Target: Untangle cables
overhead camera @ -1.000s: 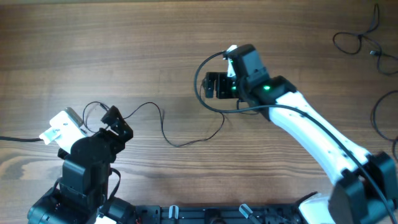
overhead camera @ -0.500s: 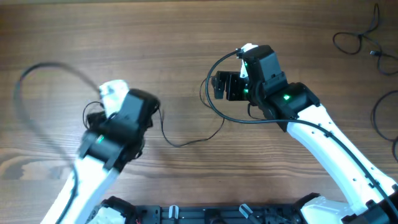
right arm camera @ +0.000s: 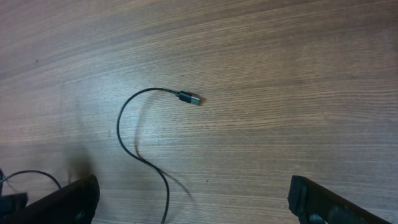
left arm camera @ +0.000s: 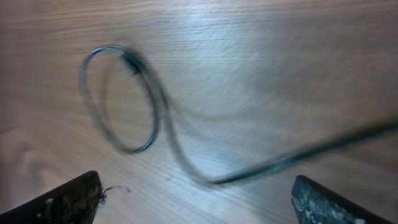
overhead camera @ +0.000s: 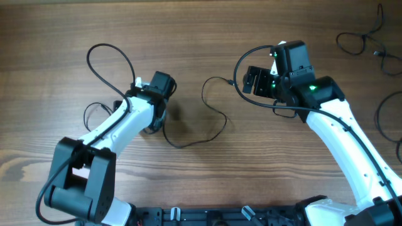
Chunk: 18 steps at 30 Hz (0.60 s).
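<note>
My left gripper will lower onto the cable's bend beside its small loop and close, as the bend lines up with my open fingers.
A thin dark cable (overhead camera: 188,143) lies in loose curves across the middle of the table. Its silvery plug end (overhead camera: 232,81) also shows in the right wrist view (right arm camera: 191,98). Its left part runs under my left arm to a small loop (overhead camera: 97,116), which is blurred in the left wrist view (left arm camera: 121,99). My left gripper (left arm camera: 194,202) is open and empty, low over the cable beside that loop. My right gripper (overhead camera: 254,81) is open and empty just right of the plug; in its wrist view the cable runs between its open jaws.
More thin cords lie at the far right: a looped bunch (overhead camera: 359,41) at the back and long loops (overhead camera: 384,119) at the right edge. The left arm's thicker black wire (overhead camera: 103,50) arcs above the table behind the left wrist (overhead camera: 161,83).
My left arm has swung from the front left up and right, over the cable's left part. My right gripper has moved right, away from the plug end, which now lies flat.
</note>
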{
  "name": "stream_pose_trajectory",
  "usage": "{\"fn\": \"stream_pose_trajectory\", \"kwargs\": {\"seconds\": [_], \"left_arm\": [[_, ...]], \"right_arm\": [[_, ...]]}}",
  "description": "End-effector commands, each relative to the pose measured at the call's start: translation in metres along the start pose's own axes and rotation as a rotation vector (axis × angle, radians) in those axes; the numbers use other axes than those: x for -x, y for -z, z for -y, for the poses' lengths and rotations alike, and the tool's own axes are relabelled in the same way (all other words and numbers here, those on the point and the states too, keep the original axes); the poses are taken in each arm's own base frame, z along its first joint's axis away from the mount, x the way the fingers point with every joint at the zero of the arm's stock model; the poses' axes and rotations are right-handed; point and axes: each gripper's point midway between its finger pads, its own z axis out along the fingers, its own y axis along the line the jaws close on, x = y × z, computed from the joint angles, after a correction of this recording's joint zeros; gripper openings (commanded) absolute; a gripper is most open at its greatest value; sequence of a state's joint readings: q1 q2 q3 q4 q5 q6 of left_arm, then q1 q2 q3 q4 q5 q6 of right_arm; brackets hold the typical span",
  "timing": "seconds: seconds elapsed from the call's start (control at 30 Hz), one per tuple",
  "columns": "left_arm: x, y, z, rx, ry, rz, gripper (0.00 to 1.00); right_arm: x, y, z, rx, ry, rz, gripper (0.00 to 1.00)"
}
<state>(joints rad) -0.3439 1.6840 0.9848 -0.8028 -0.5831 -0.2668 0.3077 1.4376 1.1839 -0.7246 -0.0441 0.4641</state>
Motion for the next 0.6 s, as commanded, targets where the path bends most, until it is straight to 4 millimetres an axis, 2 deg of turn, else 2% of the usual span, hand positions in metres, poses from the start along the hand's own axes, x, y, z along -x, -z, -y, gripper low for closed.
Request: {"fn": "stream_pose_trajectory", "kwargs": {"seconds": [0.0,0.07,0.17,0.23,0.3,0.33,0.43,0.57], "left_arm": [[0.004,-0.006,0.032,-0.222,-0.018,-0.029,0.81],[0.008,-0.007,0.037,-0.288,0.004,-0.028,0.61],[0.009,-0.008,0.041,-0.357,0.037,-0.046,0.51],[0.011,-0.006,0.048,-0.418,0.052,-0.049,0.39],[0.016,-0.004,0.053,-0.448,0.061,-0.031,0.11],[0.019,-0.002,0.055,-0.459,0.063,-0.02,0.04],[0.029,0.01,0.063,-0.532,0.122,0.001,0.04],[0.058,0.046,0.068,-0.666,0.261,0.05,0.04]], "right_arm": [[0.0,0.003,-0.002,0.012,0.024,0.003,1.0],[0.0,0.003,-0.002,0.013,0.025,0.003,1.0],[-0.002,0.003,-0.006,0.033,0.058,-0.007,1.0],[-0.002,0.003,-0.006,0.036,0.057,-0.006,1.0],[-0.001,0.003,-0.006,0.037,0.057,-0.004,1.0],[-0.002,0.004,-0.007,0.043,0.056,-0.008,1.0],[-0.007,0.004,-0.015,0.09,0.057,-0.034,0.99],[-0.009,0.009,-0.023,0.136,0.054,-0.043,0.98]]}}
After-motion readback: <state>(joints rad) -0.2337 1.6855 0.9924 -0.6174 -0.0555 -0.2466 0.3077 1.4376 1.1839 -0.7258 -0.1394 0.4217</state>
